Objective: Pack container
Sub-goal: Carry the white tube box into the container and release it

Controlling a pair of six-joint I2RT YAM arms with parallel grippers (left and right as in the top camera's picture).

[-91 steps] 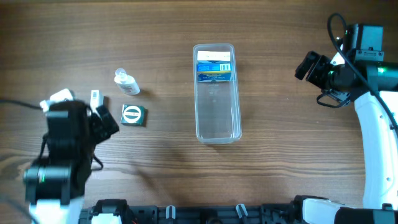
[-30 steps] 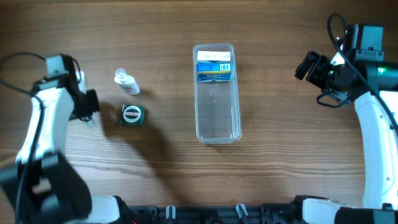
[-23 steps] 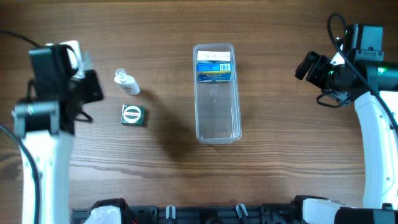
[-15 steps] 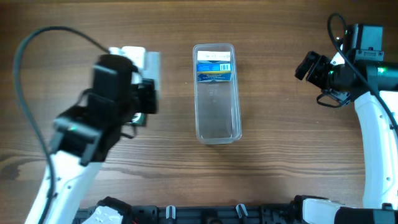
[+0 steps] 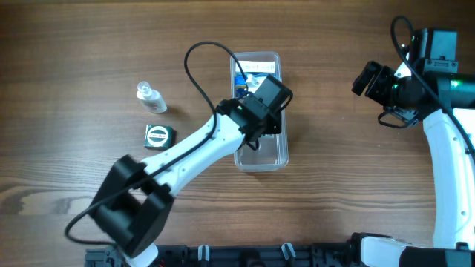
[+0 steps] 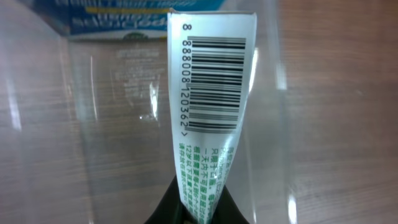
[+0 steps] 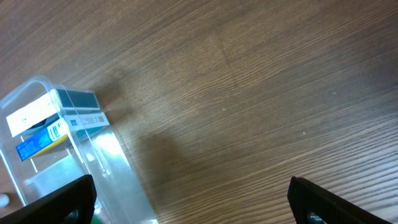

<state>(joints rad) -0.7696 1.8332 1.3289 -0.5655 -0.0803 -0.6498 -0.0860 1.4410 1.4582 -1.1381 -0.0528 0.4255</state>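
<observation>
The container's bottom is bare on the near side of the blue and white box. My left gripper needs to move down into the container there next and open.
The container (image 5: pixel 272 152) is a long clear tub in the middle of the table, with a blue and white box (image 5: pixel 257 68) lying at its far end. My left gripper (image 5: pixel 260 119) hangs over the tub's middle, shut on a narrow white box (image 6: pixel 210 93) with a barcode and green print. In the left wrist view that box stands upright between the dark fingers (image 6: pixel 166 208), with the container (image 6: pixel 93 124) and the blue box (image 6: pixel 134 15) behind it. My right gripper (image 5: pixel 373 78) is off to the right, open and holding nothing. Its wrist view shows the container (image 7: pixel 93 155) at the left.
A small clear bottle with a white cap (image 5: pixel 151 97) lies at the left, and a small green box (image 5: pixel 158 136) sits just in front of it. The left arm's black cable loops above the table beside the container. Bare wood lies between the container and the right arm.
My left arm has swung from the table's left side, past the bottle and green box, to over the container, carrying the white box. The right arm has not moved.
</observation>
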